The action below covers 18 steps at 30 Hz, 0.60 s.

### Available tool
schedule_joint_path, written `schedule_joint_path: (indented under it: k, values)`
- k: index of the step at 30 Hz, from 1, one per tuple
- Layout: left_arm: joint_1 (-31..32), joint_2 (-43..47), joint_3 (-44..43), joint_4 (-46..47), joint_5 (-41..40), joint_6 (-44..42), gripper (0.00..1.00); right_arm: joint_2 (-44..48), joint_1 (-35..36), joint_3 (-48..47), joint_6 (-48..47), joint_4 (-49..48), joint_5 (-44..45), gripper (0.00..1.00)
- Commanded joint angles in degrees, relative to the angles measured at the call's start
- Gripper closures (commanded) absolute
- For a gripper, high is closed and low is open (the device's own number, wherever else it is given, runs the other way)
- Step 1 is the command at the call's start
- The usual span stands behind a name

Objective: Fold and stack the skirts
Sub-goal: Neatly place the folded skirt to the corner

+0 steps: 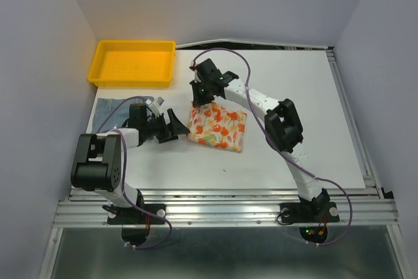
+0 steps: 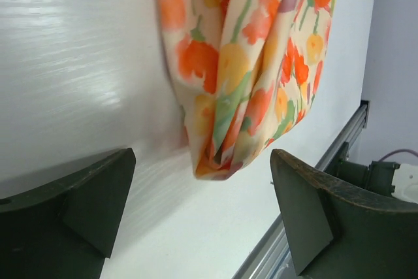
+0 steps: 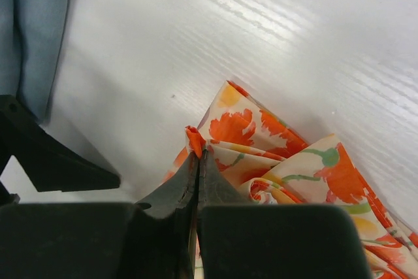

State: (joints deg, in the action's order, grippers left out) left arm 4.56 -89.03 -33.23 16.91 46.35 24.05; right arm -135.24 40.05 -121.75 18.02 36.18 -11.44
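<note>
Next, the left gripper slides to its right in the top view over the floral skirt's folded edge.
The floral skirt (image 1: 219,129) lies folded in a small rectangle at the table's middle. My right gripper (image 1: 200,100) reaches in from the right and is shut on its far left corner; the right wrist view shows orange cloth (image 3: 196,140) pinched at the closed fingertips (image 3: 208,173). My left gripper (image 1: 176,125) stands open beside the skirt's left edge. In the left wrist view a folded corner of the floral skirt (image 2: 241,63) points into the gap between the wide-apart fingers (image 2: 98,194), touching neither. The blue-grey skirt (image 1: 112,110) lies flat at the left, partly under the left arm.
A yellow plastic tray (image 1: 134,62) stands at the table's back left corner. The table's metal front rail (image 1: 222,210) runs along the near edge. The blue-grey skirt (image 3: 32,31) also shows at the upper left of the right wrist view.
</note>
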Motion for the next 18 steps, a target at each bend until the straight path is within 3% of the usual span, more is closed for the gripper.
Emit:
schedule_joint_path:
  k: [1, 5, 11, 18]
  values:
    - [-1.74, -0.43, -0.60, -9.87, -6.18, -0.59, 0.02, 2.88, -1.47, -0.06, 0.52, -2.70, 3.53, 0.99]
    - [-1.48, -4.12, -0.08, -9.09, -3.90, 4.68, 0.02, 2.52, -2.00, 0.55, 0.87, -2.79, 4.32, 0.99]
    - [0.80, -10.71, 2.21, 4.25, 2.60, 11.44, 0.02, 1.73, -2.52, 1.61, 2.63, -2.87, 2.13, 0.99]
    - [4.40, -16.95, 3.09, 13.85, 4.02, 18.13, 0.02, 2.35, -3.05, 1.26, 3.51, -3.05, 0.46, 0.99]
